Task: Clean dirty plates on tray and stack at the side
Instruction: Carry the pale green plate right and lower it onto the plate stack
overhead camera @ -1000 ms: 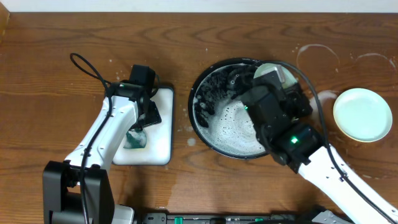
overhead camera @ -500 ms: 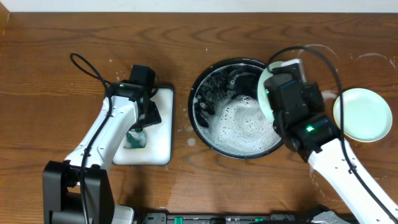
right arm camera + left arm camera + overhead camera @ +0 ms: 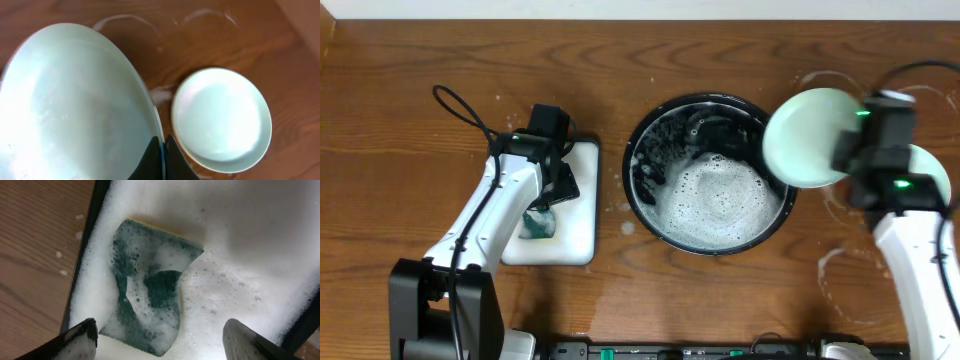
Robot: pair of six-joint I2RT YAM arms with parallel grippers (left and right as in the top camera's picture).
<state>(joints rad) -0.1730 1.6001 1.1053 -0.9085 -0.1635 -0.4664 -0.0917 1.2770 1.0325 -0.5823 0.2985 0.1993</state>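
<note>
My right gripper should first move away from the black tray and then go down, to get over the second mint-white plate (image 3: 924, 175) (image 3: 222, 120).
My right gripper (image 3: 161, 159) is shut on the rim of a clean mint-white plate (image 3: 808, 136) and holds it in the air over the right edge of the black tray (image 3: 656, 216). In the right wrist view the held plate (image 3: 70, 105) fills the left side. A second mint-white plate (image 3: 222, 119) lies on the wood below it, mostly hidden under the arm in the overhead view (image 3: 926, 172). The tray holds suds and dark water. My left gripper (image 3: 160, 342) is open above a green sponge (image 3: 147, 292). No yellow plate shows.
The sponge lies in a black rectangular dish (image 3: 575, 220) full of white foam, left of the tray. Whitish soapy rings (image 3: 830, 88) mark the wood at the right. A black cable (image 3: 455, 105) loops behind the left arm.
My right gripper has lifted the plate out of the tray and carried it right, toward the plate on the wood. The left arm has not moved.
</note>
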